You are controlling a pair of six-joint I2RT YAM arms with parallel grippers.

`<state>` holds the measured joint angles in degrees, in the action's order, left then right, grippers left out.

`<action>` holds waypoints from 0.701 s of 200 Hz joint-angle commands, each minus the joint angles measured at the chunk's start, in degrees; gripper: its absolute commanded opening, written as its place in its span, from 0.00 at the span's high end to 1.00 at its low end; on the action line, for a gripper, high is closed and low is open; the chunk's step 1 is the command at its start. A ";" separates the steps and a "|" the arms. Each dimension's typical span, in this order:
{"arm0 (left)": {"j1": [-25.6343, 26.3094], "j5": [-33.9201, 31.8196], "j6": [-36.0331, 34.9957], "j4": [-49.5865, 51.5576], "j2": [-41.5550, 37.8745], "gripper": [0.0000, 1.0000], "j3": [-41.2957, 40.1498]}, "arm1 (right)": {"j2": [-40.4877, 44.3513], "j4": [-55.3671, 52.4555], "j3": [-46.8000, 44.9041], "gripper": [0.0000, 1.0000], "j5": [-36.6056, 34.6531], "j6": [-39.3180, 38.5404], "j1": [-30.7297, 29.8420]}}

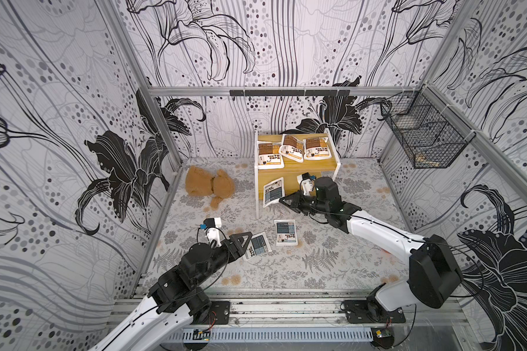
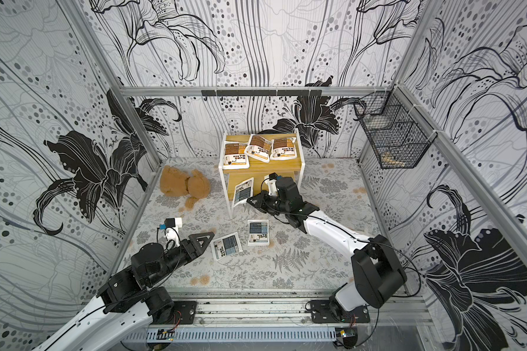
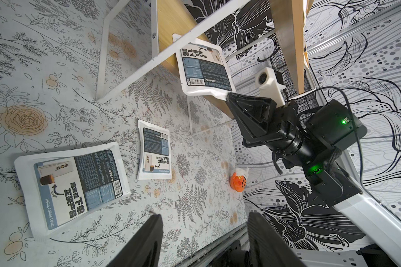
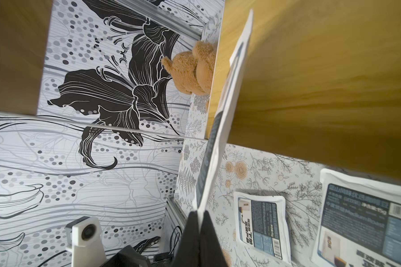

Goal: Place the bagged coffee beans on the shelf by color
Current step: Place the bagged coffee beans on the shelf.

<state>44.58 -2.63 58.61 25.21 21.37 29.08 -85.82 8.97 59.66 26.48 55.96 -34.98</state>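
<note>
The pouch's near corner still sticks out over the front, so my right gripper needs to move the pouch outward onto the lower board's end point(image 1: 263, 182) point(image 4: 250, 98) by the teddy bear and then let it go.
The shelf point(image 1: 305, 168) stands at the back, and three brown-orange bagged coffee beans point(image 1: 292, 148) lie on its upper board. My right gripper point(image 1: 282, 200) is shut on the corner of a blue-grey pouch point(image 1: 273, 192), held tilted over the lower board; the right wrist view shows that pouch point(image 4: 222, 129) edge-on in the shut right gripper point(image 4: 200, 211). Two more blue-grey pouches point(image 1: 286, 232) point(image 1: 257, 245) lie flat on the table. My left gripper point(image 3: 204, 215) is open, nothing between its fingers, just beside the nearer pouch point(image 3: 77, 185).
A brown teddy bear point(image 1: 209, 185) lies left of the shelf. A black wire basket point(image 1: 423, 139) hangs on the right wall. A small orange toy point(image 3: 238, 182) sits near the right arm. Metal rails point(image 1: 286, 307) run along the table's front edge.
</note>
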 commanded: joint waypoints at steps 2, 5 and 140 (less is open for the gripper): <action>-0.28 -0.25 -1.25 0.89 -0.50 0.37 1.33 | -1.86 0.22 2.60 0.99 -1.87 -1.15 0.88; -0.32 -0.20 -1.22 0.84 -0.52 0.37 1.41 | -2.12 0.27 2.77 0.98 -1.75 -1.06 1.00; -0.28 1.55 -0.16 -2.44 1.11 0.37 -1.20 | -11.22 -6.70 12.89 0.62 3.48 -3.77 2.37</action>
<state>44.58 -2.15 58.63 25.85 22.09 28.99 -97.08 4.10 71.11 29.39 53.08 -32.86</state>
